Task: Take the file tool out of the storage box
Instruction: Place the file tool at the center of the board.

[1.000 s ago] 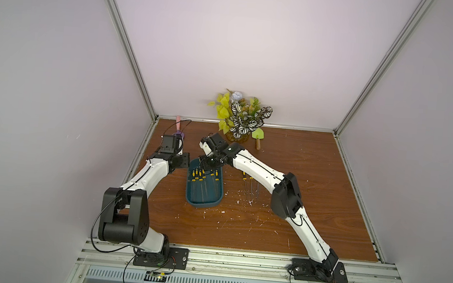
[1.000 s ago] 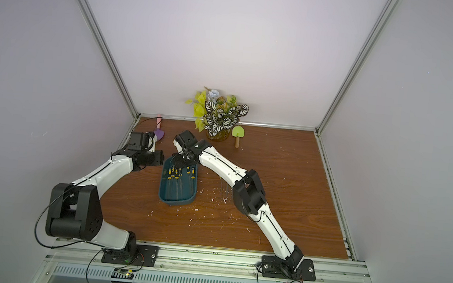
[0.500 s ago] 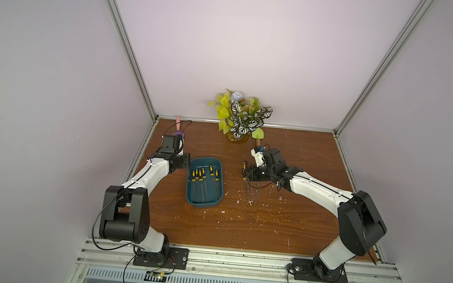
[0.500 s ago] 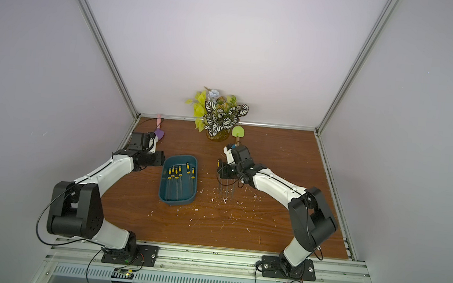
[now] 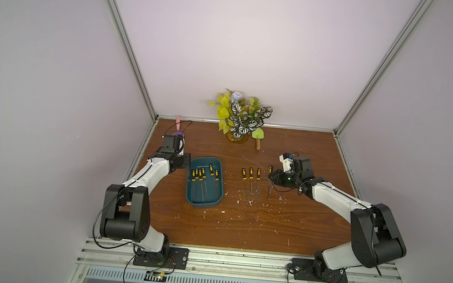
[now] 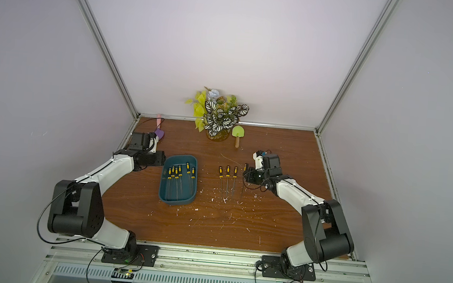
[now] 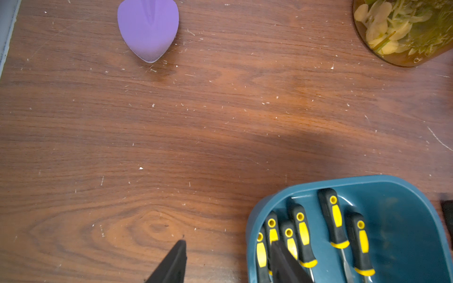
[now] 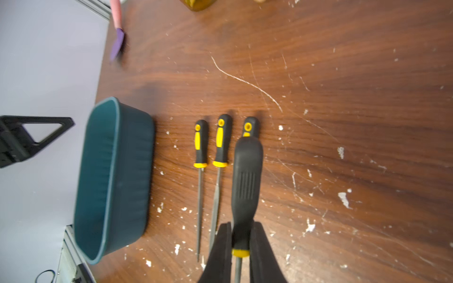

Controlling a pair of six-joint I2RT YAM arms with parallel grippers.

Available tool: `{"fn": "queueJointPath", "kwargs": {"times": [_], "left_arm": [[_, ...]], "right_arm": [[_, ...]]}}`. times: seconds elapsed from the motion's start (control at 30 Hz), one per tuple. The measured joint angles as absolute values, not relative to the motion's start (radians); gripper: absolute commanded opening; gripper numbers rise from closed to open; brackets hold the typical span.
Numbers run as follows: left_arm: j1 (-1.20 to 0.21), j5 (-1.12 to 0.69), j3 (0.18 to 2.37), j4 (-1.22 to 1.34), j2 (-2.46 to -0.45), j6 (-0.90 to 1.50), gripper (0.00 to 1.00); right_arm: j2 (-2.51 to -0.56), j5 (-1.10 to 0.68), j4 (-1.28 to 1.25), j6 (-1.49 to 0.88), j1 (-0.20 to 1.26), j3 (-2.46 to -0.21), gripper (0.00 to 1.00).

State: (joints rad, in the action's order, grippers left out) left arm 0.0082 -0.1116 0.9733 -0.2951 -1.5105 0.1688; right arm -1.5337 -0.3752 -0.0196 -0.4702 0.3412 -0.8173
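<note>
I need to lower my right gripper toward the row of files and release the handle, as the open wood [image 5: 266, 189] [image 8: 295, 183] beside the row is below my fingers.
The storage box [image 5: 205, 183] [image 6: 178, 180] is a dark teal tub left of the table's middle, with several black-and-yellow-handled file tools [image 7: 301, 235] lying in it. Three more files [image 5: 250, 182] lie side by side on the wood to its right. My right gripper [image 8: 241, 225] [image 5: 272, 177] is shut on the handle of another file tool [image 8: 246, 176] [image 5: 270, 170], held just right of that row and parallel to it. My left gripper [image 7: 228, 242] stands open at the box's far left corner, one finger [image 7: 284, 262] over the files, the other [image 7: 175, 259] over bare wood.
A potted plant [image 5: 239, 121] stands at the back wall with a green trowel [image 5: 258, 136] beside it. A purple scoop with a pink handle [image 5: 178, 128] [image 7: 148, 29] lies at the back left. White flecks litter the wooden table [image 5: 240, 227].
My right arm has swung from over the storage box to the right, carrying a file past the three on the table. The left arm has not moved.
</note>
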Motion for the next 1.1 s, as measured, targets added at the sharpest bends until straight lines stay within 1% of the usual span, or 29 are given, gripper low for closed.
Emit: {"fn": "queueJointPath", "kwargs": {"times": [0.17, 0.3, 0.33, 0.4, 0.5, 0.6, 0.7, 0.83, 1.0, 1.1], "left_arm": [[0.008, -0.112, 0.973, -0.295, -1.515, 0.169, 0.58], [0.008, -0.111, 0.973, -0.295, -1.519, 0.169, 0.58], [0.008, -0.111, 0.973, -0.295, -1.520, 0.168, 0.58], [0.008, -0.111, 0.973, -0.295, -1.522, 0.168, 0.58], [0.008, -0.111, 0.973, -0.295, -1.523, 0.168, 0.58], [0.008, -0.111, 0.973, -0.295, -1.523, 0.168, 0.58], [0.008, -0.111, 0.974, -0.296, -1.525, 0.168, 0.58], [0.008, -0.112, 0.979, -0.295, -1.531, 0.168, 0.58], [0.008, -0.112, 0.979, -0.295, -1.534, 0.168, 0.58], [0.008, -0.112, 0.979, -0.295, -1.534, 0.168, 0.58]], "right_arm": [[-1.645, -0.398, -0.031, -0.455, 0.341, -0.836, 0.00], [-1.693, -0.404, -0.054, -0.453, 0.341, -0.842, 0.00], [-1.701, -0.406, -0.058, -0.453, 0.341, -0.844, 0.03], [-1.712, -0.407, -0.067, -0.453, 0.341, -0.849, 0.13], [-1.720, -0.402, -0.082, -0.453, 0.340, -0.850, 0.25], [-1.728, -0.391, -0.086, -0.446, 0.339, -0.851, 0.32], [-1.729, -0.366, -0.082, -0.439, 0.337, -0.852, 0.37], [-1.728, -0.324, -0.054, -0.427, 0.334, -0.870, 0.36], [-1.708, -0.291, -0.037, -0.418, 0.334, -0.899, 0.31], [-1.707, -0.284, -0.037, -0.414, 0.334, -0.913, 0.30]]}}
